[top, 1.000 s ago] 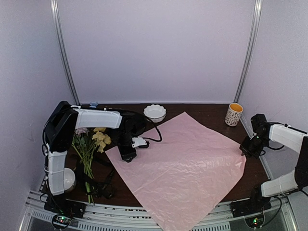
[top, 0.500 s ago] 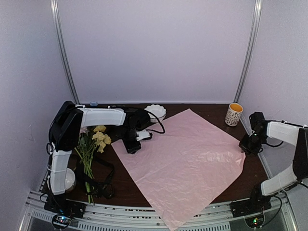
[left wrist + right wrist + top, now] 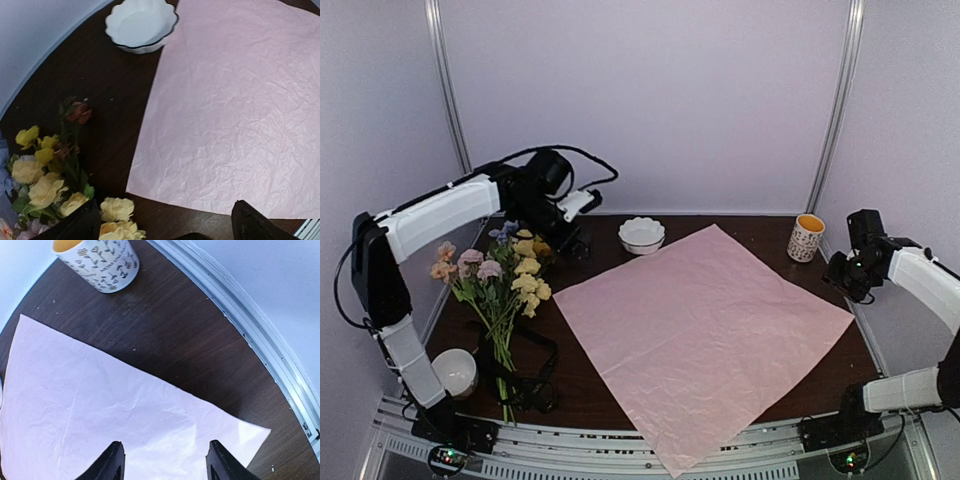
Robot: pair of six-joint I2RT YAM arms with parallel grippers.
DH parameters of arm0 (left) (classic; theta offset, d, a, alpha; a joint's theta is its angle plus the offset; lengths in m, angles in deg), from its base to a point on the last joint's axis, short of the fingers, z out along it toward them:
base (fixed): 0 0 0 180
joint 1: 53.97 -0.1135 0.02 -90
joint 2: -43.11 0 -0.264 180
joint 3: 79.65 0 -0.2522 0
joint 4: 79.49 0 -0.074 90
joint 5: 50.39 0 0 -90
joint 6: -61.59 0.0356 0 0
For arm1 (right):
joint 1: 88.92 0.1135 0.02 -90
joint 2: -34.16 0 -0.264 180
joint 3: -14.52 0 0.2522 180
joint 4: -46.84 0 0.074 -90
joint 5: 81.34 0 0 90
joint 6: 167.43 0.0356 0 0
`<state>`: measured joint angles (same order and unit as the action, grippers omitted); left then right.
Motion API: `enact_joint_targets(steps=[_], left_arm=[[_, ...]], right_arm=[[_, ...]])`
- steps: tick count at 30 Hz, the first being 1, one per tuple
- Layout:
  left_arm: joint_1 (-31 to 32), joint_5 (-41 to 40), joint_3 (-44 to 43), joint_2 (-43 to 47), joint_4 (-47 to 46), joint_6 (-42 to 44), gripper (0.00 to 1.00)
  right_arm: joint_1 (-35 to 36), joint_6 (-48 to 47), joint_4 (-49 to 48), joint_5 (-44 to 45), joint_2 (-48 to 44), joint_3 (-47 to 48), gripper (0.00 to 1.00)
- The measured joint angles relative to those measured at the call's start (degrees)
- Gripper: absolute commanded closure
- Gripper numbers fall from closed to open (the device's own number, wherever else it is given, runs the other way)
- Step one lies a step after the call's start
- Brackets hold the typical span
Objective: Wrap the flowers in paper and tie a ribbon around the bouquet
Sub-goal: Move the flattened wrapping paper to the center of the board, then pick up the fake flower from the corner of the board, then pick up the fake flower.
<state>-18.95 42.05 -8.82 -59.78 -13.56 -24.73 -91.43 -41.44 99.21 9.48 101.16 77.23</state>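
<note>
The paper is empty, so my left gripper should next move down and to its left in the top view, to the upper stems of the pale yellow flowers.
The paper (image 3: 705,335) lies flat on the dark table, pale pink face up, as a big diamond. The flowers (image 3: 505,290) lie to its left, yellow and pink heads toward the back. Across their stems is the black ribbon (image 3: 528,372), in loose loops. My left gripper (image 3: 570,235) hangs above the flower heads at the back left. In the left wrist view it (image 3: 162,231) is open wide over the flowers (image 3: 45,185) and the paper's left corner (image 3: 235,100). My right gripper (image 3: 845,275) hovers open over the paper's right corner (image 3: 100,415), with nothing between its fingers (image 3: 112,462).
A white fluted bowl (image 3: 642,233) stands at the back by the paper's far corner. A patterned mug (image 3: 806,237) sits at the back right. A small white bowl (image 3: 455,372) is at the front left. A metal rail (image 3: 260,335) runs along the table's right edge.
Both grippers have let go of the paper's corners and opened. The left arm rose and swung back-left over the flower heads. The paper has shifted right and settled flat.
</note>
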Motion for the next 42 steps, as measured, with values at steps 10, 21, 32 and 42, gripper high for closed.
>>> enact_joint_targets(steps=[10,21,32,42], left_arm=[[-24.2,1.1,17.6,8.7,3.5,-10.4,0.47],[-22.3,-1.9,30.7,9.7,5.1,-12.8,0.47],[-22.3,-4.2,30.8,4.0,0.2,-11.7,1.0],[-22.3,-9.6,30.2,13.8,1.8,-11.6,1.0]], right_arm=[[8.0,-2.3,1.8,-0.5,2.8,2.8,0.44],[11.6,-2.7,1.1,-3.9,8.5,4.3,0.44],[12.1,-3.1,1.0,-4.3,9.6,5.2,0.43],[13.4,-3.0,1.9,-4.6,9.6,6.7,0.43]])
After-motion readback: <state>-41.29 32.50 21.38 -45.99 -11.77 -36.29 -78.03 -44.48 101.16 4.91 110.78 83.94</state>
